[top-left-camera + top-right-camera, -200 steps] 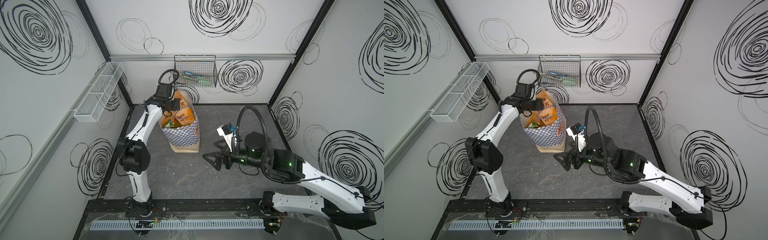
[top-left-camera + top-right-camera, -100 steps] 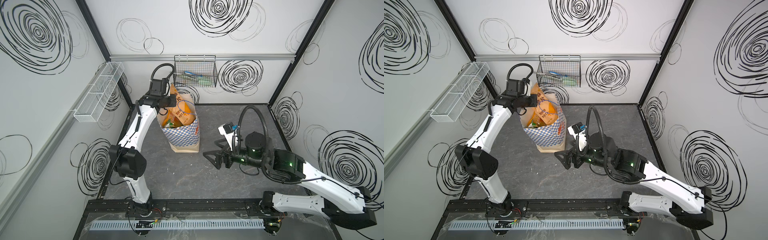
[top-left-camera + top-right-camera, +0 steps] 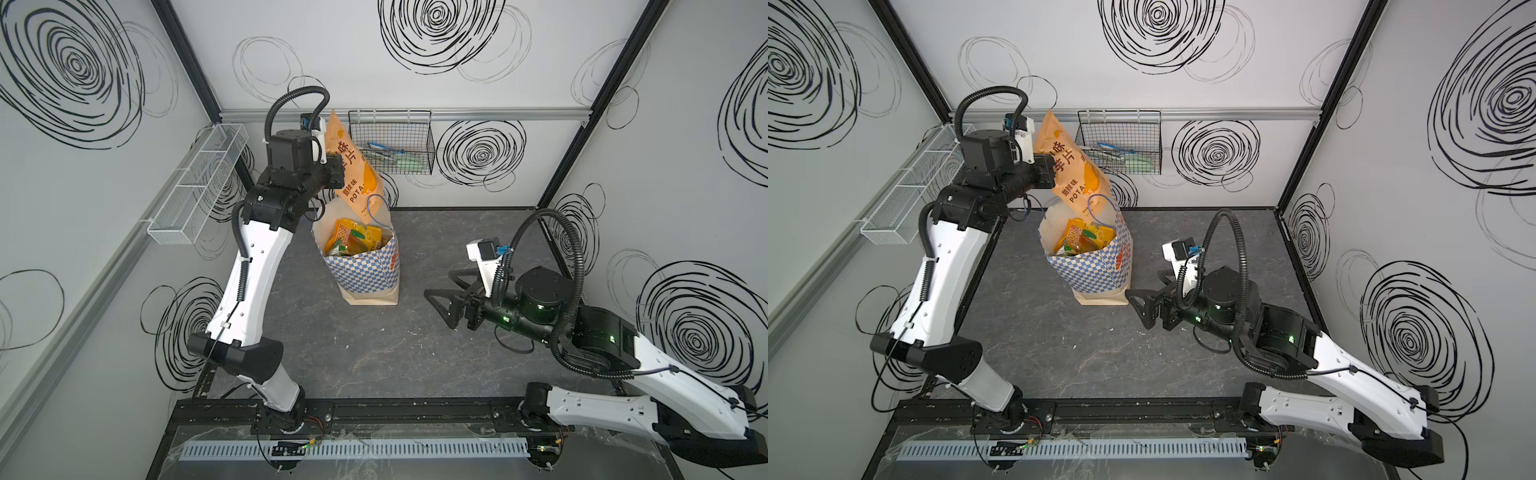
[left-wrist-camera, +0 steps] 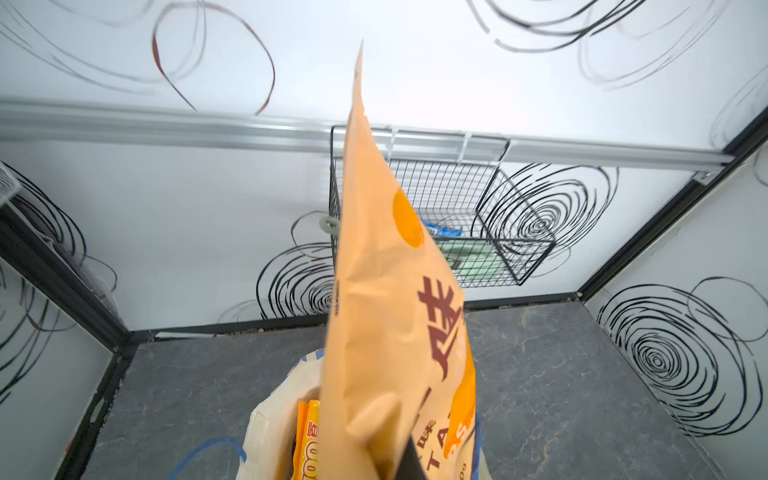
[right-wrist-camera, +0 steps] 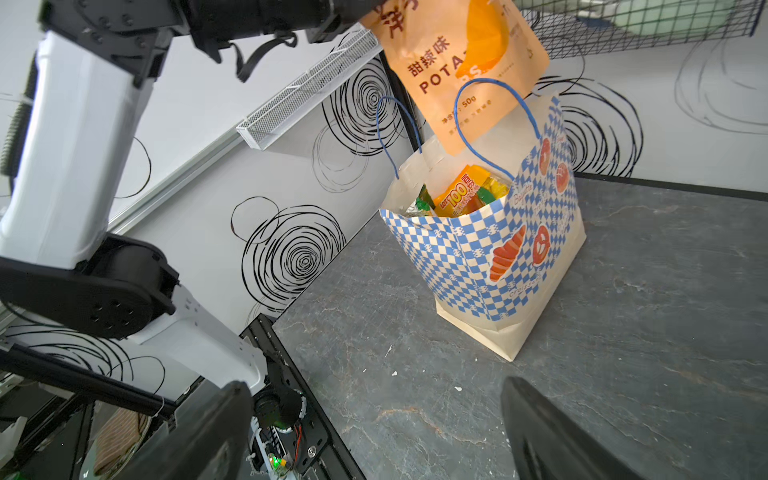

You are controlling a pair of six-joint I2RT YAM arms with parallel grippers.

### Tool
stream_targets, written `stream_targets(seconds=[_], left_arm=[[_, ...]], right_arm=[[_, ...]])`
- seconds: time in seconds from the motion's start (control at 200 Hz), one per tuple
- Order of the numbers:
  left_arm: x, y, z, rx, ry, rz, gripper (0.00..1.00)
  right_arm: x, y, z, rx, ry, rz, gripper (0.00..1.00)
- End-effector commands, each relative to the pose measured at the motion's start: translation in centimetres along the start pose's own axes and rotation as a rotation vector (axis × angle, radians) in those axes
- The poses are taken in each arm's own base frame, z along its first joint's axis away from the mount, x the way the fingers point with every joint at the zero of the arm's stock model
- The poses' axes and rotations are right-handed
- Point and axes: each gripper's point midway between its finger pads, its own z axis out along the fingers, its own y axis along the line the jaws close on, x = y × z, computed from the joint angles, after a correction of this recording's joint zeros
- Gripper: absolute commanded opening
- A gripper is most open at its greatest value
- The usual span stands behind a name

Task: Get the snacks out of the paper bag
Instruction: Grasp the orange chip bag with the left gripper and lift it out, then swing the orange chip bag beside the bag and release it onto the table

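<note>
The pouch in my left gripper should next go past the bag (image 3: 365, 270), back and down, so I can release it on the bare table (image 3: 446, 257) there beside the bag.
The cream paper bag (image 3: 365, 270) (image 3: 1096, 272) with its blue-white checkered band stands upright on the dark table. My left gripper (image 3: 336, 165) (image 3: 1051, 167) is shut on an orange-tan pouch (image 3: 353, 166) (image 3: 1073, 166) (image 5: 461, 54) with Chinese characters. It holds the pouch high, and the pouch's lower corner hangs between the blue cord handles just above the bag's mouth. In the left wrist view the pouch (image 4: 386, 291) fills the middle. Yellow-orange "100" packs (image 3: 353, 241) (image 5: 457, 195) and a green-yellow pack (image 5: 424, 201) stay inside. My right gripper (image 3: 440, 299) (image 5: 374, 432) is open and low, to the right of the bag.
A black wire basket (image 3: 390, 141) with a few items hangs on the back wall, close behind the raised pouch. A white mesh tray (image 3: 195, 187) is fixed to the left wall. The black base rail (image 3: 374, 411) runs along the front.
My left gripper has shut on the orange-tan pouch at the bag's mouth and lifted it up and back, nearly out of the bag. The right arm has moved a little to the right, away from the bag.
</note>
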Motion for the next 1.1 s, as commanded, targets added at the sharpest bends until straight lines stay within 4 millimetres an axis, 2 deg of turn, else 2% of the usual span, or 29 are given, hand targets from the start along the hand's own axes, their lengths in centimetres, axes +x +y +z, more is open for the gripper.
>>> stream_targets(seconds=[0.0, 0.16, 0.265, 0.4, 0.49, 0.59, 0.69, 0.755, 0.885, 1.096], left_arm=[[-5.5, -2.0, -6.0, -0.041, -0.211, 0.057, 0.00], [-7.8, -6.8, -10.8, 0.083, -0.342, 0.048, 0.00], [-8.1, -10.2, -12.7, 0.198, -0.383, 0.015, 0.00], [-7.1, -14.8, -13.3, 0.342, -0.387, -0.018, 0.00], [-5.5, -17.0, -12.0, 0.384, -0.362, -0.031, 0.00], [-2.5, -19.3, -9.3, 0.418, -0.296, -0.041, 0.00], [1.5, -21.7, -5.8, 0.443, -0.196, -0.042, 0.00], [4.6, -23.1, -3.5, 0.451, -0.128, -0.038, 0.00], [10.7, -25.7, -0.1, 0.466, -0.026, -0.031, 0.00], [21.3, -28.2, 5.7, 0.460, 0.164, -0.009, 0.00]], right_arm=[[-0.9, -1.3, -0.8, 0.065, -0.053, -0.006, 0.97], [-1.8, -2.4, -1.9, 0.120, -0.095, -0.022, 0.97], [-2.4, -3.1, -2.8, 0.149, -0.131, -0.019, 0.97], [-2.3, -3.8, -3.9, 0.162, -0.157, -0.010, 0.97], [-1.8, -4.4, -4.7, 0.168, -0.157, 0.001, 0.97], [-1.0, -5.1, -5.4, 0.180, -0.152, 0.018, 0.97], [0.1, -6.3, -6.2, 0.216, -0.133, 0.041, 0.97], [1.0, -7.1, -6.6, 0.241, -0.117, 0.055, 0.97], [3.0, -8.6, -7.2, 0.277, -0.087, 0.083, 0.97], [6.4, -10.9, -7.9, 0.341, -0.032, 0.132, 0.97]])
